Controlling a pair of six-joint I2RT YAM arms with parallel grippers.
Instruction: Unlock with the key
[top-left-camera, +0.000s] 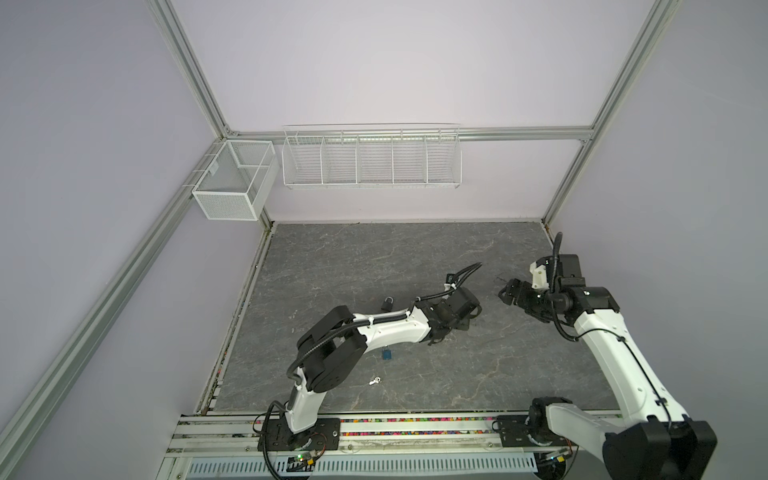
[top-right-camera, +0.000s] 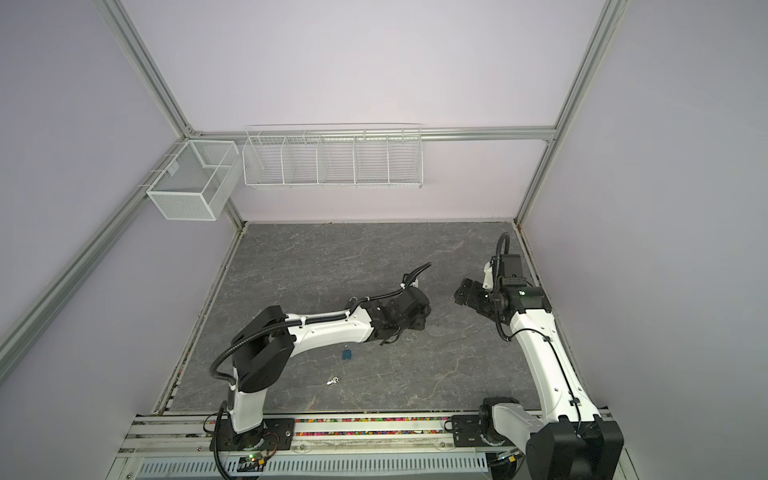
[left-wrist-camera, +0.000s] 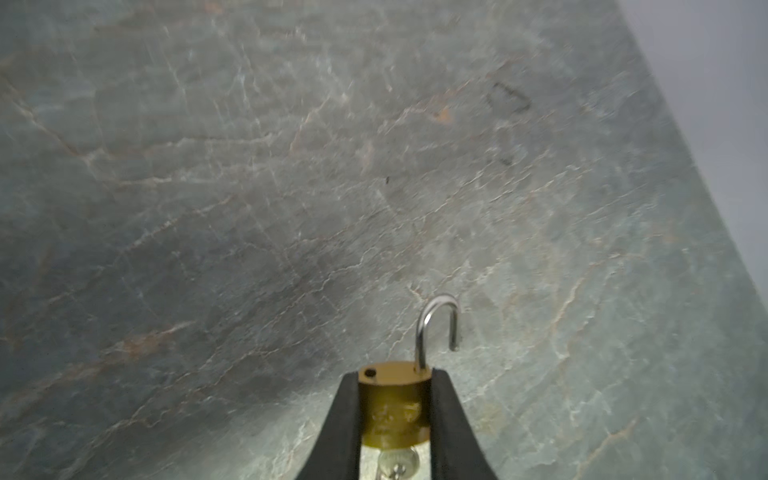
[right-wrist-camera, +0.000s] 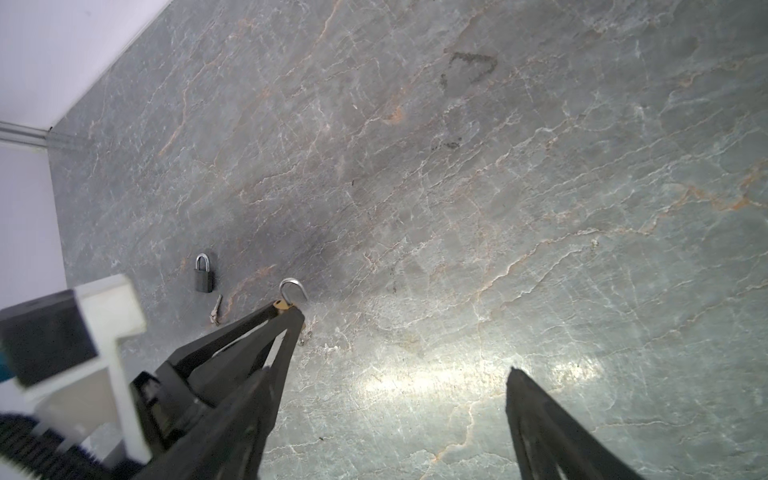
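Observation:
The steel shackle (left-wrist-camera: 440, 324) is already sprung open, so I will lower my left gripper to the bare grey stone tabletop beneath it and release the small brass padlock there.
A brass padlock (left-wrist-camera: 392, 405) sits clamped between the black fingers (left-wrist-camera: 345, 424) of my left gripper (left-wrist-camera: 394, 399), low over the grey stone table (top-left-camera: 374, 257). Its steel shackle (left-wrist-camera: 440, 324) has sprung open, with one end free. A silver key (left-wrist-camera: 397, 459) sticks in the bottom of the lock. In both top views the left gripper (top-left-camera: 435, 338) (top-right-camera: 386, 338) is near the table's middle. The right gripper (top-left-camera: 509, 291) (top-right-camera: 463, 291) hovers to its right, open and empty. The right wrist view shows the brass padlock (right-wrist-camera: 283, 305) in the left gripper's tips, with the black padlock behind it.
A black padlock (top-left-camera: 387, 303) (right-wrist-camera: 204, 274) lies shut beyond the left forearm, a loose key (right-wrist-camera: 216, 309) next to it. A blue padlock (top-left-camera: 387, 354) (top-right-camera: 347, 353) and another small key (top-left-camera: 375, 380) (top-right-camera: 333, 380) lie nearer the front. White wire baskets (top-left-camera: 370, 158) hang on the back wall.

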